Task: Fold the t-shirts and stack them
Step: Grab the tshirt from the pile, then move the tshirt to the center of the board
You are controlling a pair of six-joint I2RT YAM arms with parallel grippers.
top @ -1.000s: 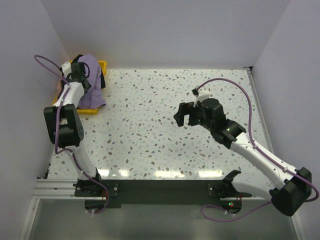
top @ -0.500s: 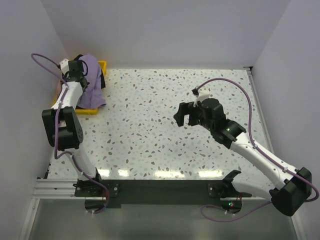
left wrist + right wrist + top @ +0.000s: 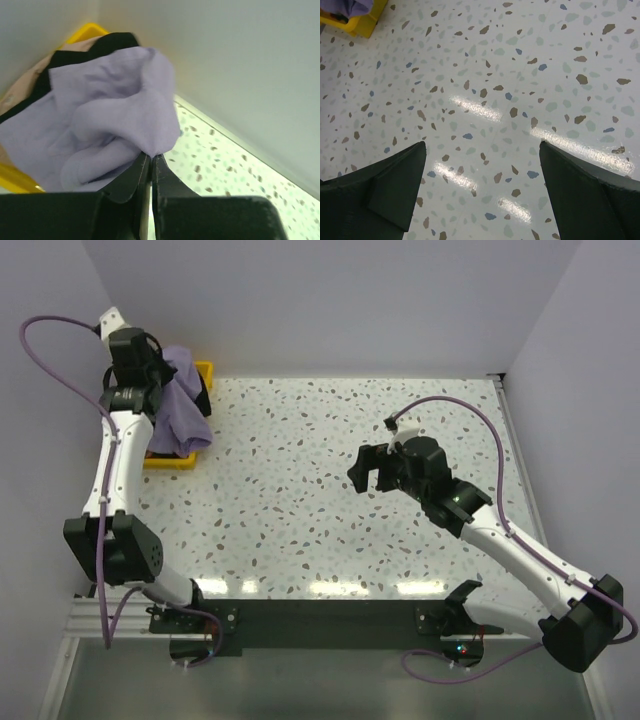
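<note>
The bare tabletop is below my left gripper and to its right in the top view. Next I will pull the lavender t-shirt's fold that way, lower it and let it go.
My left gripper point(image 3: 151, 156) is shut on a pinched fold of the lavender t-shirt point(image 3: 110, 115), which hangs bunched from the fingertips above the yellow tray point(image 3: 87, 31). Beneath it in the tray lie a black t-shirt point(image 3: 105, 45) and a pale pink t-shirt point(image 3: 27, 77). From above, the left gripper point(image 3: 160, 382) is raised at the far left corner with the lavender t-shirt point(image 3: 182, 410) draping down over the tray point(image 3: 168, 460). The right gripper point(image 3: 368, 468) hovers over the middle of the table; its jaws point(image 3: 482, 147) stand wide apart with only table between them.
White walls close in the table at the back and the left, close to the tray. The speckled tabletop point(image 3: 300, 500) spreads between the two arms. A corner of the yellow tray point(image 3: 365, 20) shows at the upper left of the right wrist view.
The left arm has risen and stretched upward, drawing the lavender t-shirt up out of the tray. The right arm has not moved.
</note>
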